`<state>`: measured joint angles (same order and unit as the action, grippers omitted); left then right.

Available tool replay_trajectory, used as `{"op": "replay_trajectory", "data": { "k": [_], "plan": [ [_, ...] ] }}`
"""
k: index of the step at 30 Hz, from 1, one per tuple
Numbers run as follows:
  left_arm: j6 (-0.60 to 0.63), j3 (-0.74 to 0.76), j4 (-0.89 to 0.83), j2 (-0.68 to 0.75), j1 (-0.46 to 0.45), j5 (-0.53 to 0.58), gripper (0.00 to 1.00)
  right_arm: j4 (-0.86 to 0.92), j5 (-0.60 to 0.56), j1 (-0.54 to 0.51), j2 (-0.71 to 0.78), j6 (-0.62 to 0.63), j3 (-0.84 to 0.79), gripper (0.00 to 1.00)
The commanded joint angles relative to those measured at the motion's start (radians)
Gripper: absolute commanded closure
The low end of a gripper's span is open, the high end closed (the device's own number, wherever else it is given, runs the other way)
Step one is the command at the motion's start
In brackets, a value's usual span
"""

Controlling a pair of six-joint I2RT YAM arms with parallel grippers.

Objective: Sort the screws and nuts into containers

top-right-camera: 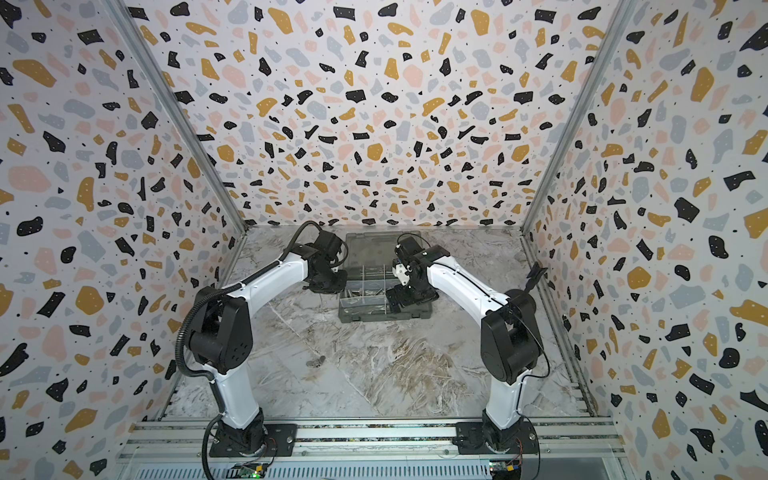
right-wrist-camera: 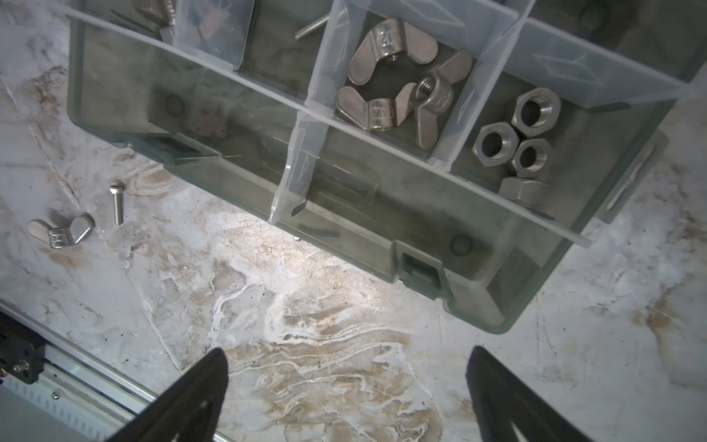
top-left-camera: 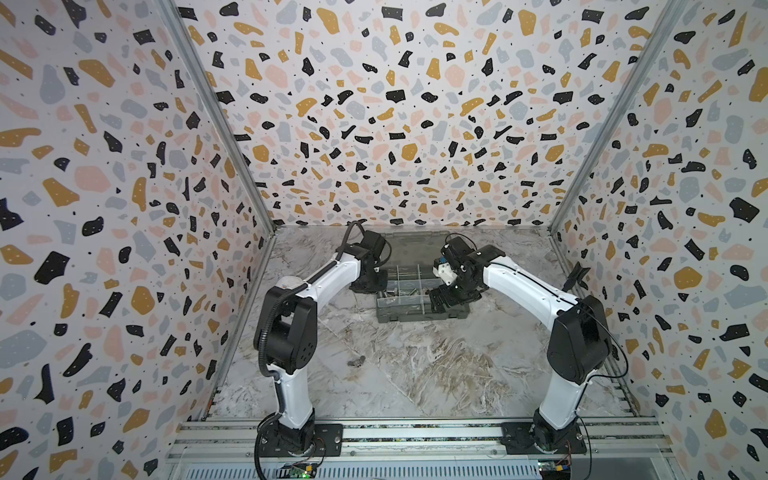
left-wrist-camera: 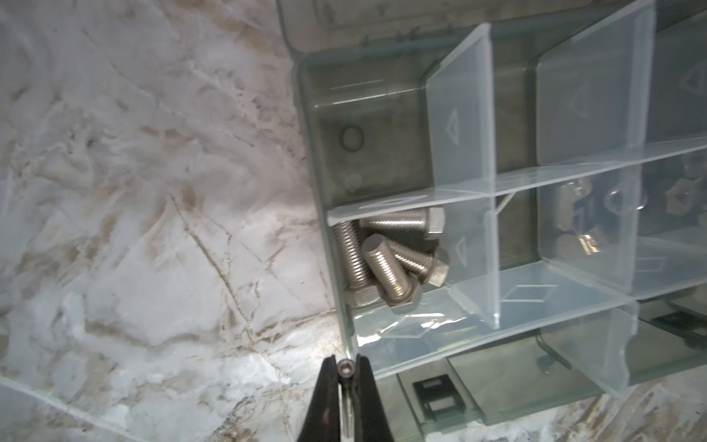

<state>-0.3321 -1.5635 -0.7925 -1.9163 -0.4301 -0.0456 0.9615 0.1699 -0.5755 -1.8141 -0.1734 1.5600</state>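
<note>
I should next move my left gripper past the large bolts and release its screw over the container with a thin screw (left-wrist-camera: 517, 230), since that lies beyond those bolts from my gripper.
The grey organiser box (top-left-camera: 415, 314) (top-right-camera: 374, 316) lies open at the back middle of the table. My left gripper (left-wrist-camera: 346, 368) is shut on a small socket-head screw (left-wrist-camera: 346, 370), just off the box's corner wall (left-wrist-camera: 325, 214). Beside that wall, one of the containers holds several large bolts (left-wrist-camera: 386, 260). My right gripper (right-wrist-camera: 348, 354) stands open over bare table in front of the box wall (right-wrist-camera: 229, 160). Wing nuts (right-wrist-camera: 398, 88) and hex nuts (right-wrist-camera: 512, 141) fill two neighbouring containers. A loose wing nut (right-wrist-camera: 61, 233) (top-left-camera: 356, 360) and a loose screw (right-wrist-camera: 116, 204) lie on the table.
The box's lid (top-left-camera: 415, 245) lies flat behind the compartments. A black clip-like object (top-left-camera: 575, 276) sits by the right wall. Patterned walls close in three sides, and a metal rail (top-left-camera: 415, 434) with both arm bases runs along the front.
</note>
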Motion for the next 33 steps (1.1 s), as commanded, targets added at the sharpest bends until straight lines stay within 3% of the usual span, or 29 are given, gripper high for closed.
{"op": "replay_trajectory", "data": {
  "k": [1, 11, 20, 22, 27, 33],
  "plan": [
    [0.019, -0.093, -0.041, -0.061, -0.043, -0.032, 0.96, 0.006, 0.000, 0.009, 0.070, 0.000, -0.017, 0.02],
    [0.007, -0.327, -0.076, -0.210, -0.115, -0.072, 0.95, -0.004, -0.021, 0.029, 0.149, -0.035, -0.107, 0.02],
    [0.017, -0.374, -0.086, -0.260, -0.130, -0.082, 0.93, -0.003, -0.034, 0.045, 0.210, -0.063, -0.164, 0.02],
    [0.020, -0.376, -0.085, -0.264, -0.131, -0.083, 0.86, -0.003, -0.038, 0.047, 0.220, -0.067, -0.172, 0.02],
    [0.021, -0.388, -0.097, -0.263, -0.131, -0.079, 0.53, -0.001, -0.040, 0.049, 0.234, -0.069, -0.185, 0.02],
    [0.011, -0.356, -0.086, -0.186, -0.131, -0.029, 0.48, 0.001, -0.035, 0.033, 0.219, -0.049, -0.193, 0.05]
  ]
}}
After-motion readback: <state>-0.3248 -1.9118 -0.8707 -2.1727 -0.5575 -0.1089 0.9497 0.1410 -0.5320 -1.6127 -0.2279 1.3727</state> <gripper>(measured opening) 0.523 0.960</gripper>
